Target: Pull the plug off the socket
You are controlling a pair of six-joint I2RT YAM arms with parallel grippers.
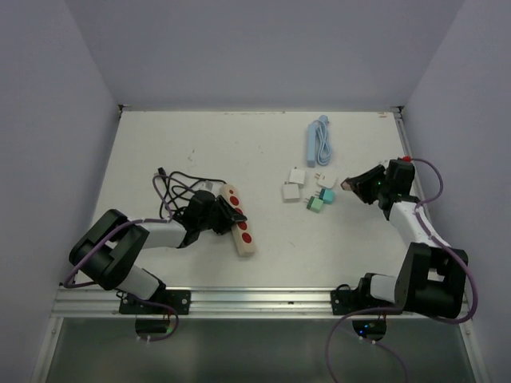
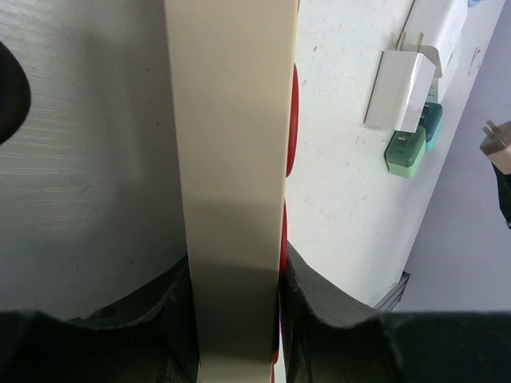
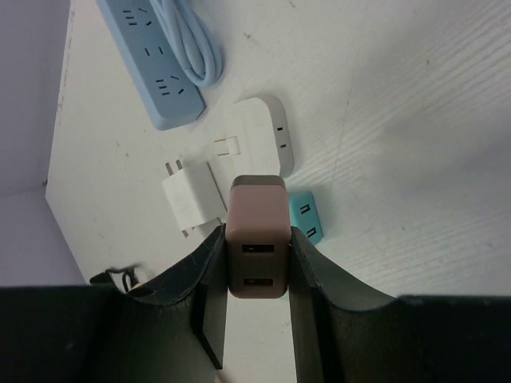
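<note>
My right gripper holds the plug and will next lower it onto the bare spot (image 1: pixel 344 195) (image 3: pixel 351 196) beside the teal charger, and then it will open.
The socket is a cream power strip (image 1: pixel 242 225) with red outlets, held up above the left of the table. My left gripper (image 1: pixel 227 217) is shut on its sides; the left wrist view has the strip (image 2: pixel 231 159) pinched between both pads, with the gripper (image 2: pixel 237 319) near its middle. The plug (image 1: pixel 348 184), a brownish-pink charger block, is off the strip and held above the table's right side. My right gripper (image 1: pixel 356 186) is shut on it. Seen from the right wrist, the plug (image 3: pixel 257 239) sits between the fingers of that gripper (image 3: pixel 257 275), its two ports facing the camera.
Loose chargers lie mid-table: white ones (image 1: pixel 296 176) (image 1: pixel 290 192) and two green-teal ones (image 1: pixel 317 203). A blue power strip (image 1: pixel 311 144) with a coiled cable (image 1: pixel 323 137) rests behind them. The cream strip's black cord (image 1: pixel 180 187) loops at the left.
</note>
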